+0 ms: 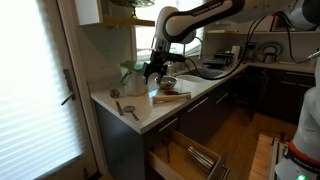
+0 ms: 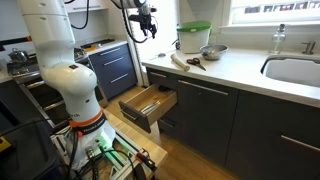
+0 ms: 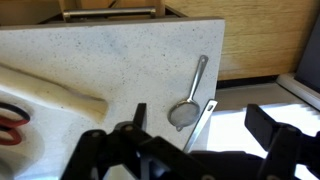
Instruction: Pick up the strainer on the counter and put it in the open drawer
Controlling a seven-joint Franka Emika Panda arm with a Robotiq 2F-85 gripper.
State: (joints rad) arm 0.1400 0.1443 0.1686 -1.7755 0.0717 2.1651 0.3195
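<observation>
I will lower my gripper and turn it to straddle the strainer's thin handle before closing on it, because that handle lies slanted.
The strainer is a small round metal mesh with a thin handle. It lies flat on the white counter near the end edge, its handle pointing toward the drawer side. In an exterior view it shows near the counter's corner. My gripper is open and empty, hovering above the counter with the strainer below and between its fingers. It shows high over the counter in both exterior views. The open drawer stands pulled out below the counter front.
A flat metal utensil lies right beside the strainer. A wooden piece and red-handled scissors lie further along the counter. A green-lidded container and a metal bowl stand behind. The drawer holds utensils.
</observation>
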